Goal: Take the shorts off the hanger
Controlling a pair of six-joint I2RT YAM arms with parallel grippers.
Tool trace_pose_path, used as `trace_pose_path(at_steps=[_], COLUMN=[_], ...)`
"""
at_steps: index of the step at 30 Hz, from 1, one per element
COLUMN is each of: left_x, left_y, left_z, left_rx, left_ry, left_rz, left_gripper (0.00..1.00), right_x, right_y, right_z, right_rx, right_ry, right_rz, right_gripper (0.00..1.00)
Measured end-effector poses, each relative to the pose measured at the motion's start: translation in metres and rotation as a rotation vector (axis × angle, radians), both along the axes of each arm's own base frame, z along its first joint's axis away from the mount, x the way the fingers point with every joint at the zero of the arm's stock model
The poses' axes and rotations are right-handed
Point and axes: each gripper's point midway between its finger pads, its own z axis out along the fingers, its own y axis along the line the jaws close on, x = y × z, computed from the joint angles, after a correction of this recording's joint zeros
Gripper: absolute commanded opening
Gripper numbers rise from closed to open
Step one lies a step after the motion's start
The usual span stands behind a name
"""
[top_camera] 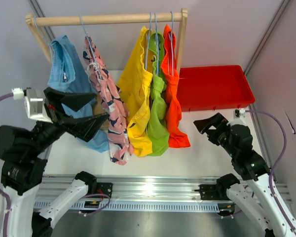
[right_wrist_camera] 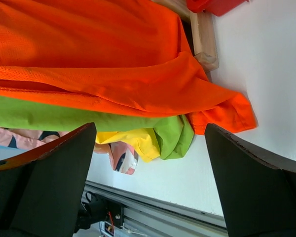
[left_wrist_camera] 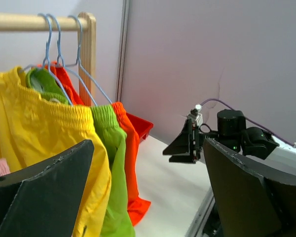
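The orange shorts' hanger is outward of my left gripper, to its right in the top view. I will swing my left gripper that way next and close it on the hanger's exposed near wire (top_camera: 171, 53) (left_wrist_camera: 95, 83).
Five pairs of shorts hang on wire hangers from a wooden rail (top_camera: 103, 19): light blue (top_camera: 64, 69), pink with navy print (top_camera: 108, 106), yellow (top_camera: 135, 94), lime green (top_camera: 157, 113) and orange (top_camera: 173, 103). My left gripper (top_camera: 86, 114) is open and empty, raised in front of the blue and pink shorts, its jaws facing right. My right gripper (top_camera: 207, 123) is open and empty, just right of the orange shorts' hem. The left wrist view shows yellow (left_wrist_camera: 34, 128), green (left_wrist_camera: 111, 163) and orange (left_wrist_camera: 130, 163) shorts. The right wrist view shows orange fabric (right_wrist_camera: 103, 54) close ahead.
A red bin (top_camera: 214, 88) sits on the white table behind my right arm. The rack's right wooden post (top_camera: 181, 39) stands beside the orange shorts. A metal rail (top_camera: 148, 190) runs along the near table edge.
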Motion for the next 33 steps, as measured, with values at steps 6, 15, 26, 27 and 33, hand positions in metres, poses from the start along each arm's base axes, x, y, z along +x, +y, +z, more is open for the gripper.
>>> trace_pose_path(at_steps=[6,15,26,27,33], left_x=[0.013,0.078,0.146,0.155,0.205], left_y=[-0.033,-0.075,-0.208,-0.217,-0.242], left_z=[0.017,0.018,0.06,0.051,-0.03], left_rx=[-0.006,-0.16,0.051,0.079,0.263], left_ry=[-0.07,0.071,0.114,0.131,0.257], left_rz=[-0.18,-0.268,0.085,0.119,0.31], left_gripper=[0.99,0.99,0.99,0.99,0.99], right_x=[0.015,0.03,0.007,0.006,-0.002], right_y=[0.018,0.005,-0.027,-0.03,-0.046], right_z=[0.016,0.033,0.101,0.097,0.071], right_rx=[0.085,0.2,-0.003,-0.019,-0.095], right_ry=[-0.13,-0.22,-0.304,-0.291,-0.198], right_rz=[0.065,0.059,-0.067,-0.082,-0.134], right_gripper=[0.99,0.99,1.0,1.0,1.0])
